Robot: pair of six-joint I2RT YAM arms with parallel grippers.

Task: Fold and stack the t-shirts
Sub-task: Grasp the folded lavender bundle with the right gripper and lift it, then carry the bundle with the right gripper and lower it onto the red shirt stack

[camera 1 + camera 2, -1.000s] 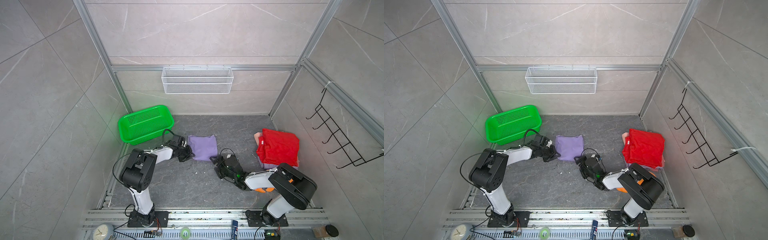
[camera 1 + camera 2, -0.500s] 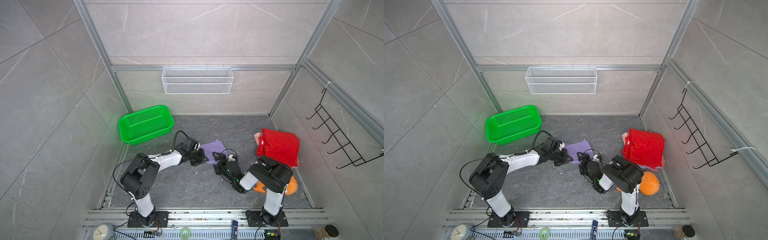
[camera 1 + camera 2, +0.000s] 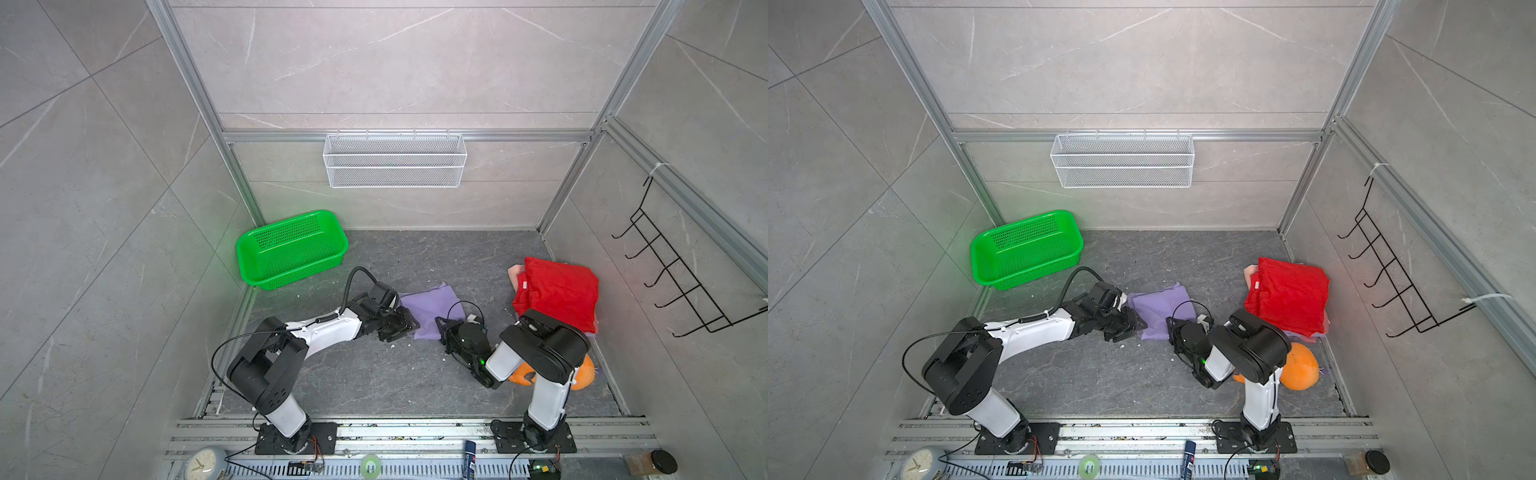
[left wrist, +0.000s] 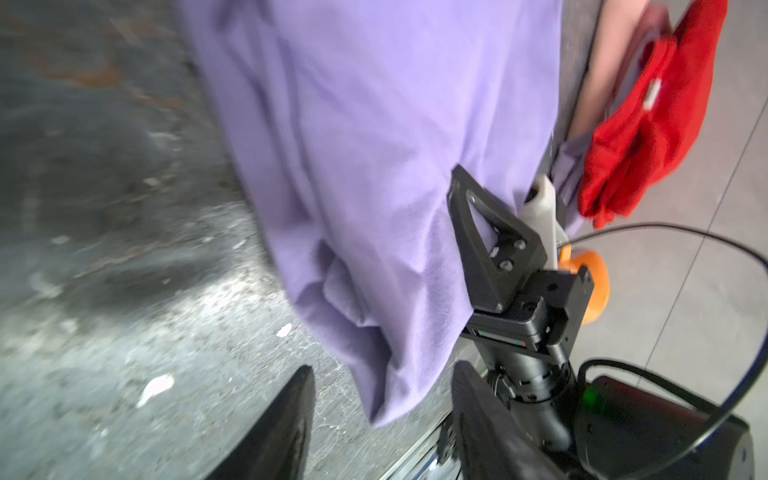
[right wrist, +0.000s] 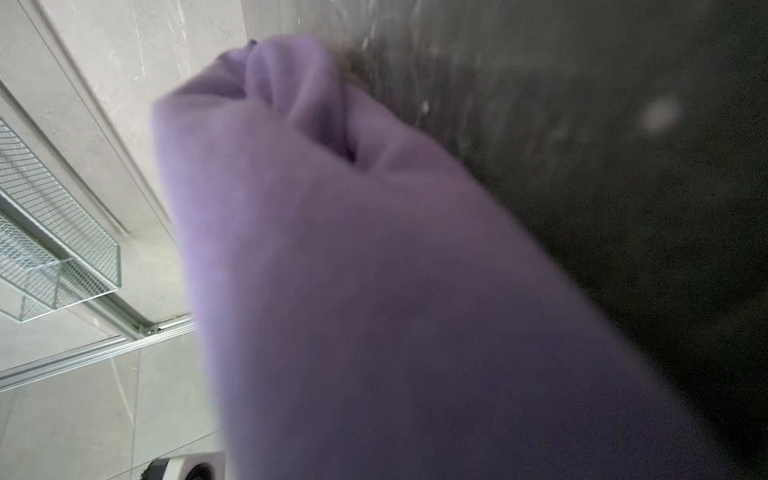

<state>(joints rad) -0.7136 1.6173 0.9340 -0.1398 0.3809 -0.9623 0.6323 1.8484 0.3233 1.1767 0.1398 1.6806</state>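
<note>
My right gripper will next go up, carry the shirt across and down onto the red t-shirt [image 3: 557, 297] and let go, because that pile is toward the hook rack from the gripper.
A lavender t-shirt [image 3: 428, 305] [image 3: 1158, 307] lies rumpled mid-floor between both arms. My left gripper [image 3: 405, 326] [image 3: 1133, 328] [image 4: 382, 399] is open at its left near corner; a cloth corner hangs between the fingers [image 4: 291, 419] without touching them. In the left wrist view my right gripper [image 4: 498, 183] is shut on the shirt's [image 4: 374, 124] near right edge. Lavender cloth [image 5: 374, 291] covers that gripper's jaws in the right wrist view. A folded red t-shirt [image 3: 557, 297] [image 3: 1287, 295] tops a pile at the right wall, a pink one [image 3: 514, 274] peeking out beneath.
A green basket [image 3: 299, 274] [image 3: 1034, 276] stands at the back left. An orange plush toy [image 3: 582, 372] [image 3: 1300, 372] lies by the right arm's base. A white wire shelf [image 3: 395, 160] hangs on the back wall, a black hook rack [image 3: 673, 270] on the right wall.
The left gripper has opened and let go of the lavender shirt. The right gripper has shut on its near edge. The shirt has shifted toward the front right and lost its flat shape.
</note>
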